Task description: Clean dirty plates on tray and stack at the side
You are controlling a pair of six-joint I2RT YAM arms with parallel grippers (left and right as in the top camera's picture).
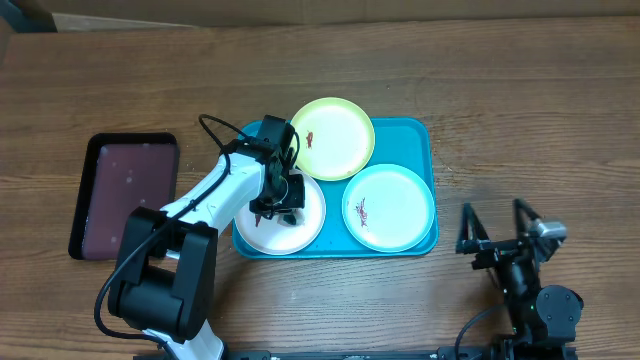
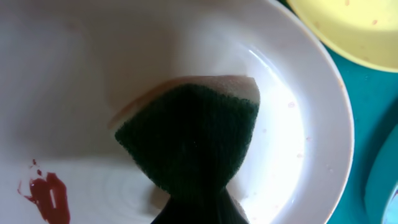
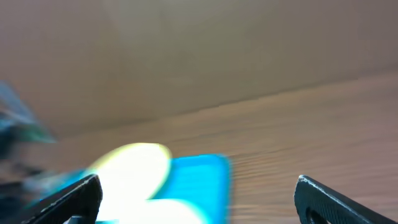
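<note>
The white plate's free rim (image 1: 325, 209) by the aqua plate (image 1: 390, 207) lies left of my right gripper in the overhead view. The open fingers swing over and down next to reach it.
Three plates lie on the turquoise tray (image 1: 418, 135). The lime-green plate (image 1: 335, 135) at the back has a small red smear. The pale aqua plate (image 1: 390, 207) at the right has a red smear. The white plate (image 1: 305, 225) is at the front left. My left gripper (image 1: 278, 205) is shut on a dark green sponge (image 2: 193, 134) and presses it on the white plate (image 2: 93, 68); a dark red smear (image 2: 48, 196) lies left of the sponge. My right gripper (image 1: 497, 235) is open and empty, off the tray to the right; its view (image 3: 199, 199) is blurred.
A dark maroon black-rimmed tray (image 1: 128, 190) lies at the left of the wooden table. The lime-green plate's rim (image 2: 354, 31) and the aqua plate's edge (image 2: 384, 180) border the white plate in the left wrist view.
</note>
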